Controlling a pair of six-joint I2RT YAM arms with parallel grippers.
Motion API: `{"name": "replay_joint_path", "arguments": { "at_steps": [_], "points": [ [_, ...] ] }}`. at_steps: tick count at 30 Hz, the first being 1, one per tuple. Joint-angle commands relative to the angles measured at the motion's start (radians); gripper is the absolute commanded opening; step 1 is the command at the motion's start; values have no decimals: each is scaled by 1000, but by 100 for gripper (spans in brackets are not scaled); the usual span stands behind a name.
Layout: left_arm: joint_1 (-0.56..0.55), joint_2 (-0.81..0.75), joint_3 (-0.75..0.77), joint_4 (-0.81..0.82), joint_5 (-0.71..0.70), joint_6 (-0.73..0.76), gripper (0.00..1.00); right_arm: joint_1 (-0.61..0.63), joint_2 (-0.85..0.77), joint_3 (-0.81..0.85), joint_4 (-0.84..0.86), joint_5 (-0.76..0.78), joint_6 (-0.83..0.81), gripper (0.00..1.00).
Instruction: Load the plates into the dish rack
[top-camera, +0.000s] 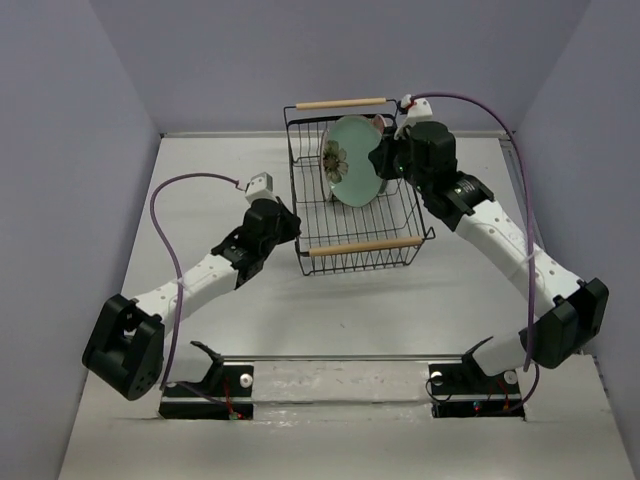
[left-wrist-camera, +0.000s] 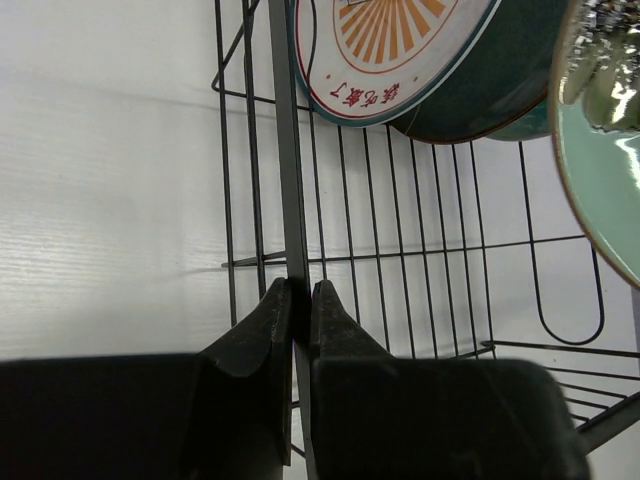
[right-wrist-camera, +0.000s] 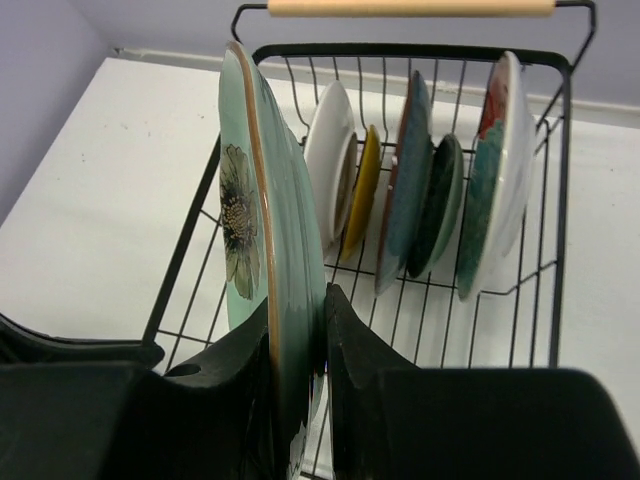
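The rack's slots beside the white plate are empty, so my right gripper needs to go left in the top view and down into that gap next.
The black wire dish rack (top-camera: 296, 190) stands at mid-table. My left gripper (top-camera: 293, 222) is shut on the left rim bar (left-wrist-camera: 288, 150) of the rack, its tips (left-wrist-camera: 300, 285) pinching the wire. My right gripper (top-camera: 385, 160) is shut on the edge of the pale mint green plate (top-camera: 348, 160), which is held upright over the rack's far half. In the right wrist view the mint plate (right-wrist-camera: 260, 180) sits between the jaws of the right gripper (right-wrist-camera: 297, 295). Beyond it, standing in the rack (right-wrist-camera: 560, 200), are a white plate (right-wrist-camera: 328, 140), an amber-yellow one (right-wrist-camera: 362, 190), a blue-teal one (right-wrist-camera: 408, 190), a dark teal one (right-wrist-camera: 440, 205) and a red-and-teal one (right-wrist-camera: 495, 170).
Wooden bar handles cross the rack's far end (top-camera: 342, 103) and near end (top-camera: 365, 246). Lilac walls close in the table at the back and on both sides. The arm bases (top-camera: 340, 390) sit at the near edge.
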Motion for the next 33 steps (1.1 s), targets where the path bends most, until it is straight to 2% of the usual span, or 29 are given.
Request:
{"name": "replay_joint_path", "arguments": {
  "at_steps": [1, 4, 5, 7, 8, 14, 19, 26, 30, 33],
  "points": [
    [-70, -29, -28, 98, 232, -28, 10, 88, 36, 125, 123, 112, -36, 7],
    [-78, -53, -25, 109, 243, -30, 23, 102, 73, 161, 115, 204, -53, 7],
    [-81, -62, -22, 106, 240, -27, 37, 111, 84, 179, 108, 230, -61, 7],
    [-81, -87, -15, 83, 214, -11, 51, 121, 104, 202, 100, 302, -71, 7],
    [-80, -114, -2, 71, 203, -2, 61, 122, 125, 211, 94, 324, -76, 7],
    [-72, -232, 94, -79, 67, 110, 89, 164, 251, 320, 80, 479, -90, 7],
    [-47, -340, 163, -170, 4, 215, 99, 175, 339, 374, 83, 523, -88, 7],
    [-35, -412, 255, -313, -6, 378, 99, 184, 470, 474, 85, 542, -114, 7],
    [-34, -480, 211, -314, -95, 467, 99, 194, 532, 527, 83, 551, -125, 7],
    [-34, -544, 130, -253, -142, 469, 99, 194, 582, 569, 82, 574, -143, 7]
  ]
}}
